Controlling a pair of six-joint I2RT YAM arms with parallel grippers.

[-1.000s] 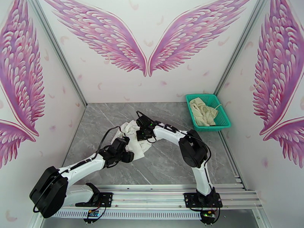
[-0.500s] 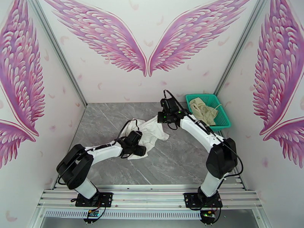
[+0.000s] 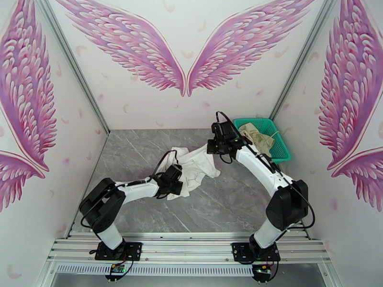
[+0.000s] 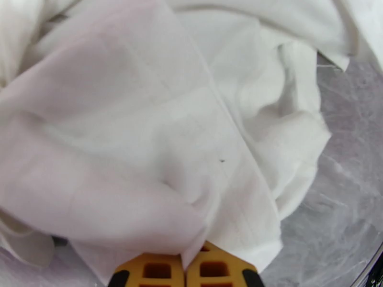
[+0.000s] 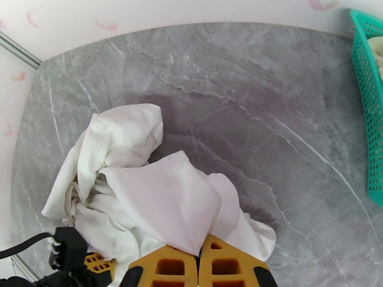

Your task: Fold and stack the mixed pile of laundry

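Note:
My left gripper will next lift the edge of the white shirt [image 3: 195, 166] and carry it outward, then let go of it while still high above the marble table.
A large white shirt [image 3: 195, 166] lies bunched on the grey marble table [image 3: 139, 144], one end stretched up toward the back right. My right gripper [image 3: 210, 148] is shut on that raised end; in the right wrist view its yellow fingers [image 5: 165, 269] pinch a fold of the white shirt [image 5: 158, 197]. My left gripper [image 3: 179, 186] is shut on the shirt's near lower edge, and the left wrist view shows white cloth [image 4: 167, 139] clamped between its fingers [image 4: 155, 272]. A cream-beige garment [image 3: 257, 136] sits crumpled in the basket.
The teal-green mesh basket [image 3: 281, 142] stands in the back right corner, its wall [image 5: 366, 101] showing at the right wrist view's edge. Pink-winged walls close in the table on three sides. Bare marble lies to the left and in front of the shirt.
My right gripper has carried its end of the shirt back and to the right, toward the basket, stretching the cloth. My left arm has followed rightward, still holding the lower edge.

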